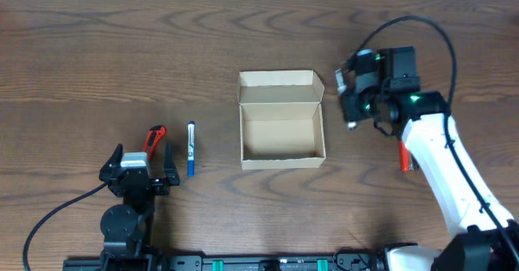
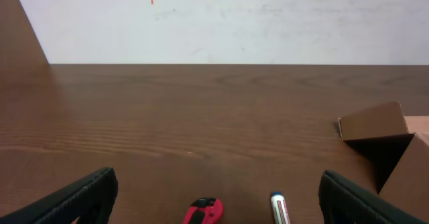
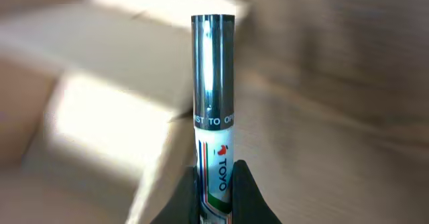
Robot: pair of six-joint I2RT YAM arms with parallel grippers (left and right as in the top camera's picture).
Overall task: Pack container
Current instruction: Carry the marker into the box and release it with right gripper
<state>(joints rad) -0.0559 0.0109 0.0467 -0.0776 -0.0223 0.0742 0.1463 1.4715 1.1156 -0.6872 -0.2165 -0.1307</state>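
Observation:
To lower the white marker into the box [image 1: 282, 131], my right gripper needs to swing over the box and turn the marker crosswise first.
The container [image 1: 281, 118] is a small tan cardboard box in the middle of the table, open, with its flap lid folded back at the far side; its inside looks empty. My right gripper [image 1: 350, 101] hovers just right of the box. In the right wrist view the gripper [image 3: 218, 190] is shut on a white TOYO marker with a dark cap [image 3: 213, 96], beside the blurred box [image 3: 100, 103]. My left gripper [image 1: 142, 161] is open and empty at the front left. A blue-capped marker [image 1: 190, 148] and a red cutter [image 1: 154, 139] lie just ahead of it.
The left wrist view shows the open fingers [image 2: 218, 204], the red cutter [image 2: 204, 212], the blue-capped marker [image 2: 279, 208] and a corner of the box [image 2: 382, 133]. A red object [image 1: 403, 156] lies partly under my right arm.

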